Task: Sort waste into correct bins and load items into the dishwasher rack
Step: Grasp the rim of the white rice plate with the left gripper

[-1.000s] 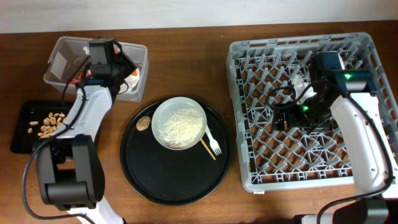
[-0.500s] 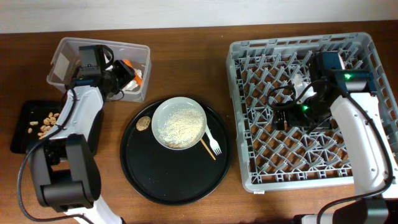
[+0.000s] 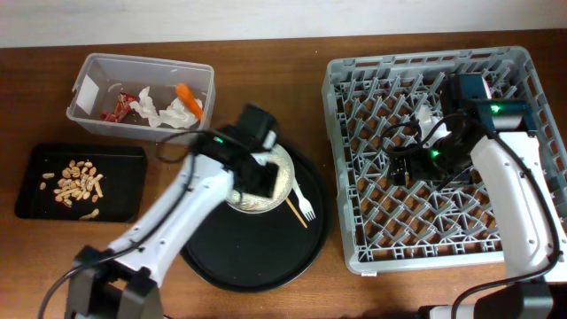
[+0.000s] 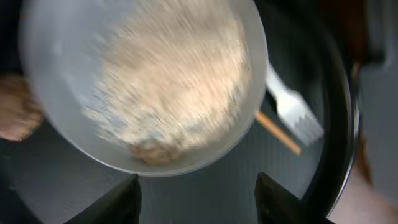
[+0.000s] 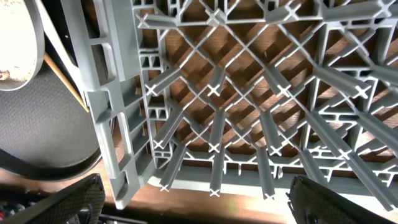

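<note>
The white plate's rim by the fork [image 4: 264, 71] is below my left gripper's fingers, to their right in the overhead view. My left gripper needs to move down toward that rim next.
The white plate [image 3: 283, 170] with rice [image 4: 168, 81] sits on the round black tray [image 3: 266, 261]. My left gripper [image 3: 264, 182] hangs open and empty over the plate [image 4: 143, 149]; in the left wrist view the jaws [image 4: 199, 200] both appear outside its near rim, against the black tray. The white fork [image 3: 304, 206] and wooden stick [image 3: 295, 213] lie just right of the plate. The brown lump [image 4: 13, 115] shows left of it. My right gripper [image 3: 403, 168] is open and empty over the grey dishwasher rack [image 3: 425, 257], above its lattice floor [image 5: 249, 93]. No bowl or cups are in view.
The clear tub [image 3: 142, 60] at back left holds tissues [image 3: 177, 113], a red wrapper [image 3: 115, 108] and a carrot piece [image 3: 184, 91]. The shallow black tray [image 3: 35, 199] at left holds peanuts [image 3: 75, 177]. A small white object [image 3: 428, 114] lies among the rack's pegs.
My left arm has swung from the clear tub down and right to over the plate. The carrot piece now lies in the tub. The right arm has not moved.
</note>
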Motion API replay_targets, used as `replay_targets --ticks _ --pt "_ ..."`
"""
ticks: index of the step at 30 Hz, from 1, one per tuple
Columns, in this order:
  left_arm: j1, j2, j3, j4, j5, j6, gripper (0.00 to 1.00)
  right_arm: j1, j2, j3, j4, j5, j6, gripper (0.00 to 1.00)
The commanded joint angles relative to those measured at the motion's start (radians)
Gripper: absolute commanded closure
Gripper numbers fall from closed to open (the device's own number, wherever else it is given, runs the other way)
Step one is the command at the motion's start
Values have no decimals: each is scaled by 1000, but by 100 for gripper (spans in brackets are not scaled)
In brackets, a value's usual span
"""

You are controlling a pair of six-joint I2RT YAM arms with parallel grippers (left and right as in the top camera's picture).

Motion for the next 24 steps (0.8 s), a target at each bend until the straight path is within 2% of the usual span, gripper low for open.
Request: replay_targets --ticks 1,3,7,17,20,24 --pt "-121 9 -111 50 -143 19 50 4 -8 -3 -3 9 -10 2" --pt "-173 9 -162 113 -188 19 58 4 -8 -3 -8 9 -10 2" --pt "-187 11 -252 245 -213 19 64 4 -8 -3 -11 9 -10 2" --pt "-205 122 -263 288 -202 19 66 4 -8 -3 -11 9 -10 1" --pt "-210 171 -263 284 -202 19 72 4 -8 -3 -11 9 -10 2" --pt "-210 170 -257 280 -211 19 89 4 -8 -3 -11 9 -10 2"
